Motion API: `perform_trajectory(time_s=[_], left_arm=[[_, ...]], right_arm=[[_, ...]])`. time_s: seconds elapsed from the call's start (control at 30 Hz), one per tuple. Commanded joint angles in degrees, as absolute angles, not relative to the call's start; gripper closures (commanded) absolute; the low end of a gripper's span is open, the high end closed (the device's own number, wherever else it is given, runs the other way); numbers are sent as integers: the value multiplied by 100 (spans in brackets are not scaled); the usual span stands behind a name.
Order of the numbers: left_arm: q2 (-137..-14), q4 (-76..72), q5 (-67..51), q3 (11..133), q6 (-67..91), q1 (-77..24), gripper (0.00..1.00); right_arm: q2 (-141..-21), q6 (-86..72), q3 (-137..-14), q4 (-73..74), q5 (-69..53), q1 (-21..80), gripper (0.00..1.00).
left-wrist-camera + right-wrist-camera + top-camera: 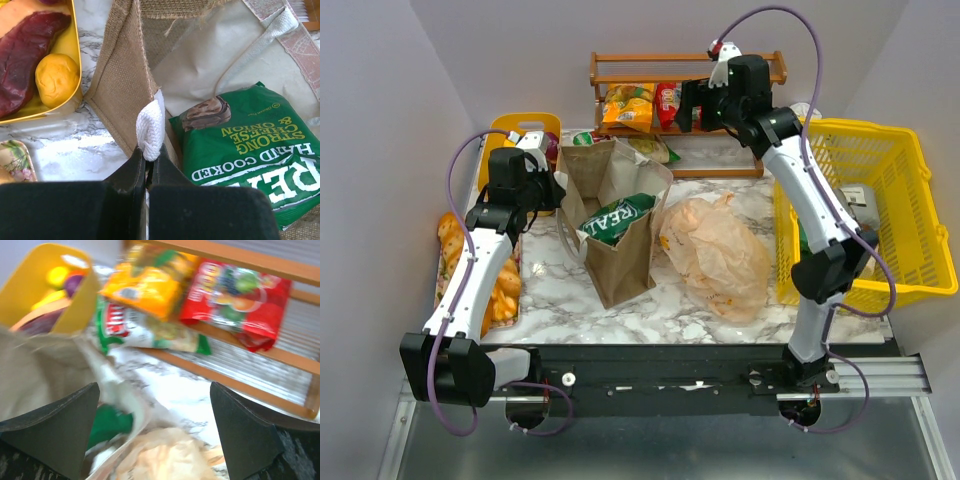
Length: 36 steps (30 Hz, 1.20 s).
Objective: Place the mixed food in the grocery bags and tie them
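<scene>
I need to move my right gripper toward the basket next and lower it to the red packet's free edge (274, 309), because the orange packet crowds the red packet's other end.
The tan jute tote (620, 250) stands mid-table with a dark green snack packet (618, 218) inside; the packet also shows in the left wrist view (255, 150). My left gripper (149, 159) is shut on the tote's white handle (151, 127) at its left rim. The peach-orange plastic bag (717, 255) lies right of the tote. My right gripper (155, 435) is open and empty, held high near the wooden rack (760, 68). On the rack lie an orange packet (145, 287), a red packet (240, 295) and a white-green packet (145, 330).
A yellow mesh basket (905, 215) stands at the right. A yellow tray (65, 47) with toy food sits at the back left, and a flowered tray (510, 290) with bread lies along the left edge.
</scene>
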State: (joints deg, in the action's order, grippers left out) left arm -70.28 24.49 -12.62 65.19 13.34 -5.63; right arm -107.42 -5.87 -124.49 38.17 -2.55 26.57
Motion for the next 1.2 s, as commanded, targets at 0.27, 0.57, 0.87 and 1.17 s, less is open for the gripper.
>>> perform_trajectory(time_s=[0.27,0.57,0.87,1.17], left_arm=[[-6908,2232,-1230,6548,1318,-536,100],[-6943,2224,-1301,6539,1354,-536,100],[-6908,2215,-1301,6548,1345,-536,100],[-6873,2215,-1292,6548,1345,-536,100]], right_arm=[[-12172,-1564,-12973,2981,-299,1469,0],[-12796,-1890,-12999,2172,-588,1301,5],[-13175,-2232,-12921,1670,-853,1266,12],[-12894,-2083,-12393,1380,-686,1274,75]])
